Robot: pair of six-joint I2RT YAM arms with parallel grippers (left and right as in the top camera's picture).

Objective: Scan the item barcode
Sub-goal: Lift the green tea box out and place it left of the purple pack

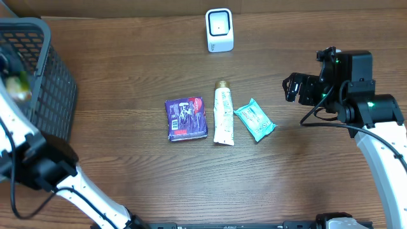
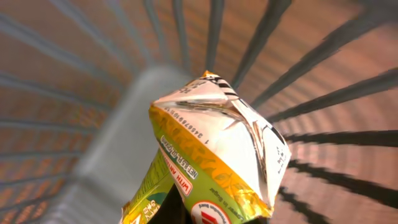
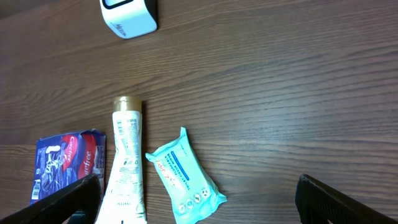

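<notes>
My left gripper moves up from the basket (image 1: 54, 83) next, then down onto the tabletop (image 1: 156, 112) beside the purple packet to release the snack packet, since that spot is empty.
In the left wrist view a yellow-green and white snack packet (image 2: 217, 149) fills the frame, its printed barcode facing the camera. My left gripper (image 2: 186, 213) is shut on the packet's lower end, inside the dark basket (image 1: 54, 83). From overhead the packet (image 1: 18, 86) shows only as a blur in the basket. The white barcode scanner (image 1: 219, 30) stands at the back of the table, also seen as the scanner (image 3: 127, 15) in the right wrist view. My right gripper (image 1: 297, 89) hovers open at the right, its fingers (image 3: 68, 199) wide apart and holding nothing.
Three items lie mid-table: a purple packet (image 1: 186, 118), a white tube (image 1: 223, 116) and a teal wipes pack (image 1: 255, 119). The basket's bars (image 2: 323, 62) surround the held packet. The left arm (image 1: 70, 184) crosses the front left corner.
</notes>
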